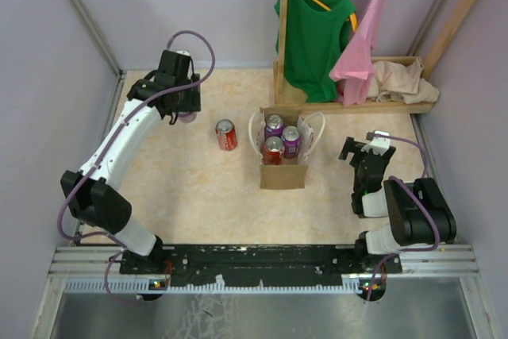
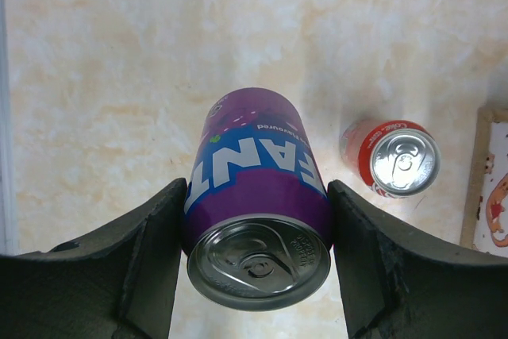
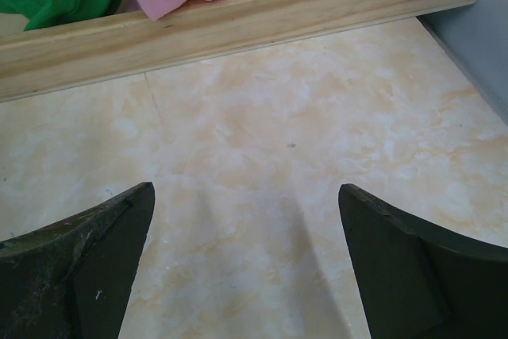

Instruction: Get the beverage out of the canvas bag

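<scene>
My left gripper is holding the purple Fanta can and should lower it onto the table (image 1: pixel 190 125) beside the red can, outside the bag, before it opens.
The tan canvas bag (image 1: pixel 283 171) with white loop handles stands open mid-table, holding two purple cans (image 1: pixel 275 125) and a red can (image 1: pixel 272 149). Another red can (image 1: pixel 226 134) stands on the table to its left and also shows in the left wrist view (image 2: pixel 397 160). My left gripper (image 1: pixel 181 101) is at the far left of the table, shut on a purple Fanta can (image 2: pixel 258 188) with a finger (image 2: pixel 151 252) on either side of it. The can is clear of the table. My right gripper (image 1: pixel 357 152) (image 3: pixel 246 190) is open and empty, right of the bag.
A wooden rack (image 1: pixel 357 105) stands at the back right with a green shirt (image 1: pixel 313 33), a pink garment (image 1: pixel 365 41) and a beige cloth (image 1: pixel 405 81). Its base beam (image 3: pixel 238 21) lies just ahead of the right gripper. Lilac walls enclose the table.
</scene>
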{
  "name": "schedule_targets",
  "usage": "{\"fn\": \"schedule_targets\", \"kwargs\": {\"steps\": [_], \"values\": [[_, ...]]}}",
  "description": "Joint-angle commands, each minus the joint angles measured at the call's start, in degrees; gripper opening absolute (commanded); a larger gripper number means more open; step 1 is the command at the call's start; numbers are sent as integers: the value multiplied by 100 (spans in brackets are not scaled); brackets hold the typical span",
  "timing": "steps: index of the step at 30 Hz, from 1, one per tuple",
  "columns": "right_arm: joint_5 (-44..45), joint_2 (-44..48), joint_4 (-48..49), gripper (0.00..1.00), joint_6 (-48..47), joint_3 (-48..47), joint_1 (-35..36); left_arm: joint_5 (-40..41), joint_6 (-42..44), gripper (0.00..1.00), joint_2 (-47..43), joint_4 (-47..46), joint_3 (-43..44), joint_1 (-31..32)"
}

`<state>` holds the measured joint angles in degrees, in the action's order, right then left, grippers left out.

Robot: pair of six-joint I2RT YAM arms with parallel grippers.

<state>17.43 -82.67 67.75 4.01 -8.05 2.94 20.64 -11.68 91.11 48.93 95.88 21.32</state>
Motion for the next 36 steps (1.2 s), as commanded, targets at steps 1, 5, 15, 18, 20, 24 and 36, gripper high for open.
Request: {"fn": "schedule_targets", "kwargs": {"steps": [1,5,15,18,20,24,36], "values": [[64,2,345,99,-53,-153,-8,-160,-257,0,-550,-1034,-514,-31],[64,-3,345,99,-50,-153,-6,-238,-344,0,-558,-1467,-1161,-57],[60,-3,345,99,-54,-152,-4,-352,-594,0,43,-1762,-1544,-156],[60,-3,345,99,-50,-152,-4,-459,-638,0,179,-1812,-1573,-188],[60,-3,351,99,-55,-153,-4,-500,-670,0,278,-1779,-1560,-218],[67,-3,351,99,-52,-152,-7,-627,-722,0,457,-1609,-1561,-300],[60,-3,349,99,-50,-152,-4,-1156,-739,0,976,-1071,-1389,-481]]}}
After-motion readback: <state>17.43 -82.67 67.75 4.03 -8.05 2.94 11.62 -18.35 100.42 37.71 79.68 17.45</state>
